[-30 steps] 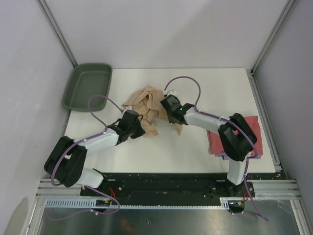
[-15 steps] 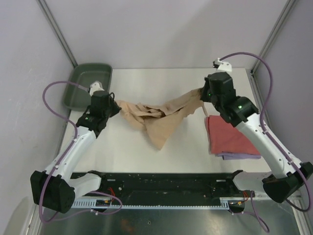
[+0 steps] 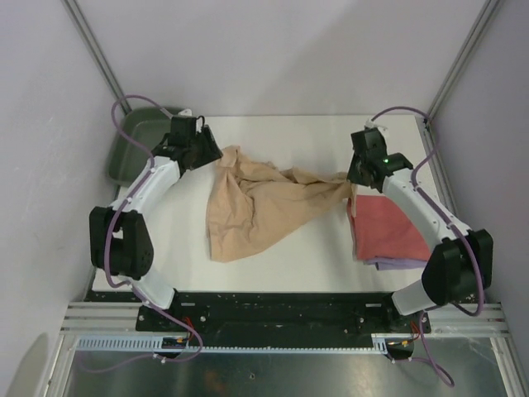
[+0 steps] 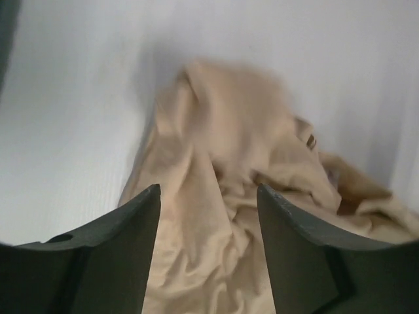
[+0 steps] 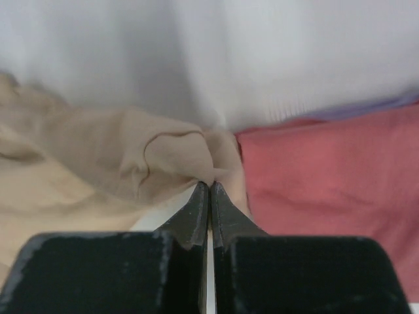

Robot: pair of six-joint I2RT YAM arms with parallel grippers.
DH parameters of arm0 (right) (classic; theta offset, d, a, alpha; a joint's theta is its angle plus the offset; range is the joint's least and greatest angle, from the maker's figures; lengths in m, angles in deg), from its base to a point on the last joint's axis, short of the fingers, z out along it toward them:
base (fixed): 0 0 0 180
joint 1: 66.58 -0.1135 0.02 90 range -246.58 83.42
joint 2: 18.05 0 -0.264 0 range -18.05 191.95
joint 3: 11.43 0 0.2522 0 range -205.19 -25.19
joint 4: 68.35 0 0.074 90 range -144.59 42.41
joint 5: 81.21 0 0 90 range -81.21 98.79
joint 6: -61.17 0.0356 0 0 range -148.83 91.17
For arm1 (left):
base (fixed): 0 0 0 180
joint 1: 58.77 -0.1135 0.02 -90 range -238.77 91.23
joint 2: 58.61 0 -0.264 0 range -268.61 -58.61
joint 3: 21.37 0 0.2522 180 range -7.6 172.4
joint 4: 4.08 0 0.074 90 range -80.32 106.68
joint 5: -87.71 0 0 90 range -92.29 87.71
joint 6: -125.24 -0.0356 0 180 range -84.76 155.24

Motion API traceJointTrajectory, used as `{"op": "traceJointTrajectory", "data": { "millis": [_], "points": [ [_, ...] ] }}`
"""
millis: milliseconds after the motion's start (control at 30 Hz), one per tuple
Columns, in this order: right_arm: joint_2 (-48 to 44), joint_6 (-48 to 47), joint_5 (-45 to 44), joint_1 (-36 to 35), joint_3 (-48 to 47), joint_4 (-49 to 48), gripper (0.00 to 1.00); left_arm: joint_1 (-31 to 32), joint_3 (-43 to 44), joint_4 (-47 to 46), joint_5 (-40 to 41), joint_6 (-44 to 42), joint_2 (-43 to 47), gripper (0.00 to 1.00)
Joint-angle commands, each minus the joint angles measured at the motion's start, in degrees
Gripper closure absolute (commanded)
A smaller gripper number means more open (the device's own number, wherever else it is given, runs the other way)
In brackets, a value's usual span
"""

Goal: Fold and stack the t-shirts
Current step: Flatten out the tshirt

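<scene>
The t-shirt's opposite edge is already in my right gripper, so my left gripper will move back toward the base and down onto the tan t-shirt's near corner (image 3: 216,253).
The tan t-shirt (image 3: 252,203) lies crumpled and partly spread across the middle of the table. My left gripper (image 3: 205,154) hovers at its far left corner. In the left wrist view this gripper (image 4: 208,191) is open, with tan cloth (image 4: 222,163) lying below and beyond the fingers. My right gripper (image 3: 355,179) is shut on the shirt's right edge. The right wrist view shows its tips (image 5: 209,185) pinching a fold of tan cloth (image 5: 131,150). A folded coral-red t-shirt (image 3: 393,230) rests on a lavender one (image 3: 405,264) at the right, both also seen as red (image 5: 327,170) and lavender (image 5: 373,106) cloth.
A dark green tray (image 3: 132,145) sits at the back left corner, partly hidden by the left arm and its cable. Grey walls with metal posts close in the table on three sides. The arm bases stand on the black rail at the near edge.
My left gripper has opened and let go of the tan shirt, moving back and left. The shirt's left side has dropped and spread onto the table. The right gripper still holds its edge.
</scene>
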Motion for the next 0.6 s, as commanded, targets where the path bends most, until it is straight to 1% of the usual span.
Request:
{"op": "traceJointTrajectory", "data": {
  "millis": [0,67,133,267,367,467,567],
  "points": [
    [2.57,1.84,2.58,1.16,5.06,-1.63,1.0,2.31,2.1,1.5,-6.32,-4.02,2.94,0.33],
    [3.41,2.33,3.79,1.48,7.39,-2.76,1.0,3.43,-2.75,1.88,-4.83,-3.75,6.19,0.34],
    [3.57,2.77,4.62,1.51,8.96,-3.74,1.0,4.22,-9.76,2.02,-1.93,-2.3,11.65,0.39],
    [3.66,2.86,5.3,1.33,9.87,-4.27,1.0,5.38,-26.19,2.07,4.61,3.57,24.35,0.46],
    [3.7,2.85,5.98,1.32,10.01,-4.54,1.0,7.46,-36.3,3.1,8.89,8.73,33.11,0.5],
    [3.74,3.08,6.84,1.09,10.04,-4.9,1.0,10.65,-42.54,5.53,12.64,13.62,38.04,0.54],
    [3.9,3.21,7.12,0.57,10.13,-5.17,1.0,13.57,-45.86,6.72,14.11,17.03,40.1,0.58]
  ]
}}
